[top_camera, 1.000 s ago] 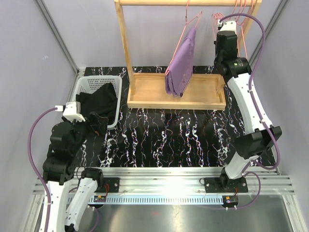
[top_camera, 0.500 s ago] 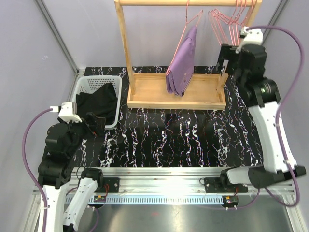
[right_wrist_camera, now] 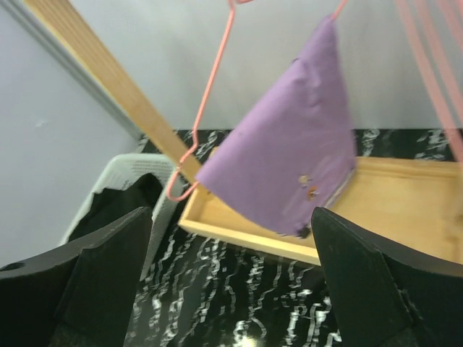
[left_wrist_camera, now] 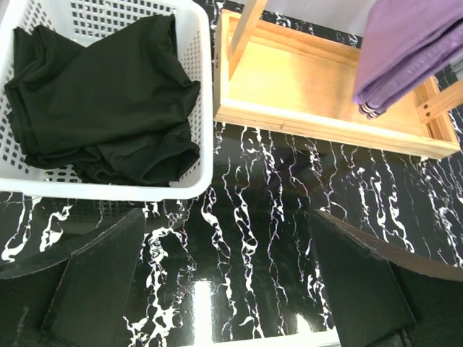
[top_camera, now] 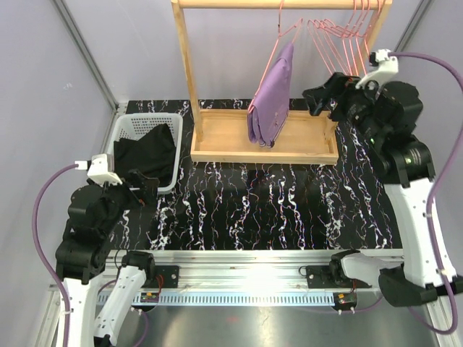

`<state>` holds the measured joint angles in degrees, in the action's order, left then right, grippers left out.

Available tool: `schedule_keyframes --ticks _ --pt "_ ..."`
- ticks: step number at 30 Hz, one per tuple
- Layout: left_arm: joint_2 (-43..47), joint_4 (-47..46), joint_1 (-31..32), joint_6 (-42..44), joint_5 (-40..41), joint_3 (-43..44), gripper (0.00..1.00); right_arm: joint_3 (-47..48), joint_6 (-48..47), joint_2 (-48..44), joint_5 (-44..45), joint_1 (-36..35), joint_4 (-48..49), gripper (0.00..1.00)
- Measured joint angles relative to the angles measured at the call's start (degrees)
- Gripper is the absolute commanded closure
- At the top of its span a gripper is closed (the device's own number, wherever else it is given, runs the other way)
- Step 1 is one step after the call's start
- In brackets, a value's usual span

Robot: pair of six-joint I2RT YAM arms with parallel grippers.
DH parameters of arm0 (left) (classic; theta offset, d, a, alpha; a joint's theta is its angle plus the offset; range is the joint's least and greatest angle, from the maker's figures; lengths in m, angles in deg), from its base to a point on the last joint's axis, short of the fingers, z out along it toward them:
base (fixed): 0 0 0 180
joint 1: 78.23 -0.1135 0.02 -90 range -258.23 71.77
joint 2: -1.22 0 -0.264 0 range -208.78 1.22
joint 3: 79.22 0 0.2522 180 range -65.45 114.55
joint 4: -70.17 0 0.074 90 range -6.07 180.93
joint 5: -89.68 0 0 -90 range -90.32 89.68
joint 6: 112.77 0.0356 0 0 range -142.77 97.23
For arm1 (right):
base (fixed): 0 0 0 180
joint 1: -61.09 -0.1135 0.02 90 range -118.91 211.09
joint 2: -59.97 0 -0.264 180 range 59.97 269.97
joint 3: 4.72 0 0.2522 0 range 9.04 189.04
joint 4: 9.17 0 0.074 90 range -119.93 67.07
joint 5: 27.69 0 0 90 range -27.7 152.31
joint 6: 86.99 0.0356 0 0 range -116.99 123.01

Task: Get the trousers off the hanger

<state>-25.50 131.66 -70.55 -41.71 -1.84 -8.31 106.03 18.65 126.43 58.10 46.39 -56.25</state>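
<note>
I will bring my right gripper to the left in the top view, onto the near end of the pink hanger that sticks out beside the lilac trousers (top_camera: 271,101).
The lilac trousers (top_camera: 271,101) hang folded over a pink hanger (top_camera: 278,40) on the wooden rack (top_camera: 184,72). The black trousers (top_camera: 148,150) lie crumpled in the white basket (top_camera: 126,123) at the left. My right gripper (top_camera: 318,97) is open and empty, in the air just right of the lilac trousers (right_wrist_camera: 289,159) and apart from them. My left gripper (top_camera: 141,184) is open and empty above the table, just in front of the basket (left_wrist_camera: 206,108) and the black trousers (left_wrist_camera: 108,101).
Several empty pink hangers (top_camera: 340,40) hang at the right end of the rail, close above my right gripper. The rack's wooden tray base (left_wrist_camera: 311,87) lies under the lilac trousers. Grey walls close in both sides. The table top is black marble pattern.
My right gripper has opened, come up and away from the empty hangers, and turned left to face the lilac trousers. The left arm has drawn back slightly.
</note>
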Motion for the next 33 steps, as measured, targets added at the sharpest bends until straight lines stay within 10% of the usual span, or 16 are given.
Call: schedule_keyframes --ticks 15,22,33 --pt "-1.53 2.21 0.00 0.46 -6.01 1.16 0.01 20.26 4.22 27.19 7.76 -11.69 -5.68 0.05" --pt "-2.01 2.43 0.00 0.46 -8.44 1.25 0.01 48.70 0.15 45.03 22.21 -15.72 -16.06 0.09" --pt "-2.03 3.48 0.04 0.52 -9.46 2.51 0.01 49.29 -3.43 50.36 31.63 -16.28 -23.87 0.52"
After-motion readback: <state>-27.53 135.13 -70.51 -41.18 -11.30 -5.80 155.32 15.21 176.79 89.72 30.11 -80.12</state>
